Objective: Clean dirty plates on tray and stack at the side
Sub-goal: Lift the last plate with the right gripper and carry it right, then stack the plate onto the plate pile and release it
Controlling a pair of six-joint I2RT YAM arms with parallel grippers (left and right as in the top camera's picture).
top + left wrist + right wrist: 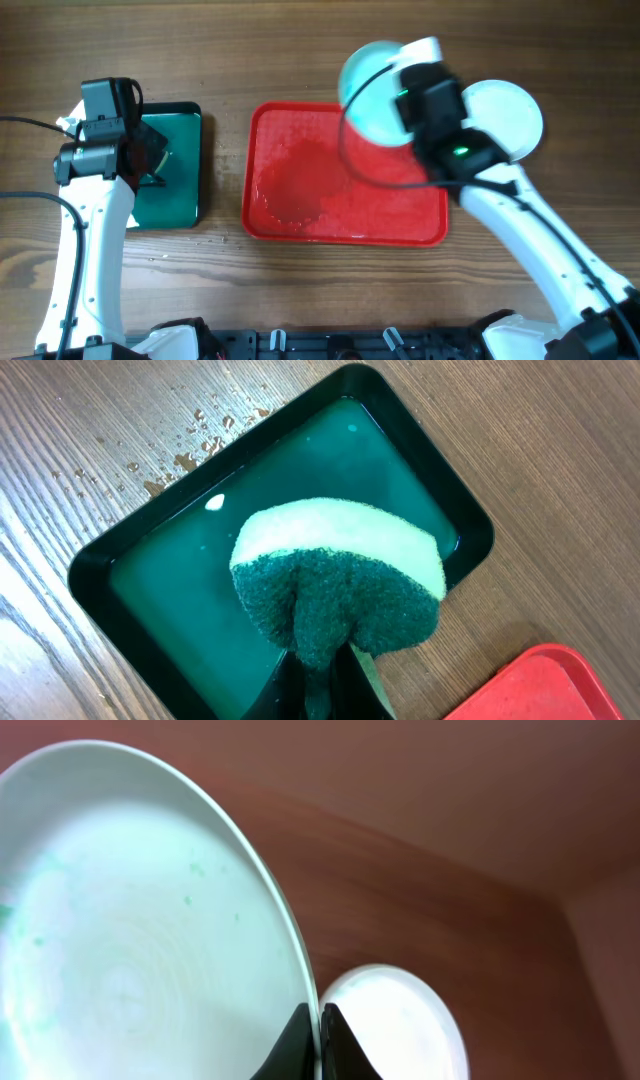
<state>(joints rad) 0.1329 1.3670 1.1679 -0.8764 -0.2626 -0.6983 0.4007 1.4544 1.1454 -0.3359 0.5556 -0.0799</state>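
Observation:
The white plate [510,115] [398,1025] is under my right gripper and to its right in the overhead view, so I will go there, lower the held plate onto it and release.
The red tray [300,200] lies at the table's middle with no plate on it; its corner shows in the left wrist view [540,685]. My right gripper [320,1025] is shut on the rim of a pale light-blue plate [372,95] with small teal smears [130,940], held tilted above the tray's far right corner. A white plate [510,115] lies on the table to the right of the tray [400,1030]. My left gripper [325,675] is shut on a green-and-yellow sponge [340,580] over the dark green tray [175,170]. A third plate is not in view.
The dark green tray [130,575] holds teal liquid. Water drops [185,445] lie on the wood beside it. The wooden table [300,50] runs all round both trays.

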